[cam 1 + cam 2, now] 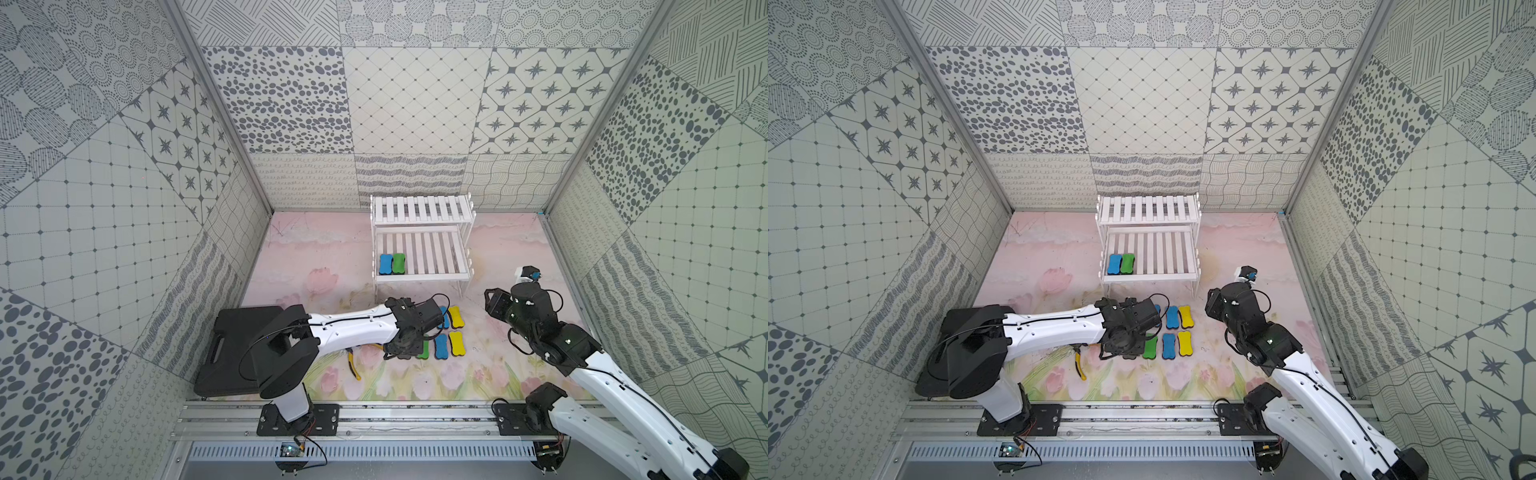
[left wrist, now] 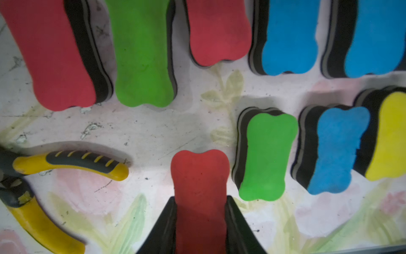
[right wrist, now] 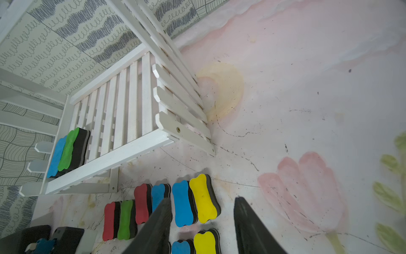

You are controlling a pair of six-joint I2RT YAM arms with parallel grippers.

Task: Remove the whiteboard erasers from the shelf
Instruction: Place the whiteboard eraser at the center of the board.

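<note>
The robot's left gripper needs to move down and toward the near row's green eraser, to release the red eraser on the bare tabletop beside it, where that row ends.
The white shelf stands at the back of the table. A blue eraser and a green eraser lie side by side at the left end of its lower tier. Several more erasers lie in two rows on the table in front, among them a yellow one and a blue one. My left gripper is shut on a red eraser next to a green one; whether it touches the table I cannot tell. My right gripper stands open and holds nothing, above the table right of the rows.
Yellow-handled pliers lie on the table left of the erasers. A black plastic case sits at the front left, partly under the left arm. Patterned walls enclose the table on three sides.
</note>
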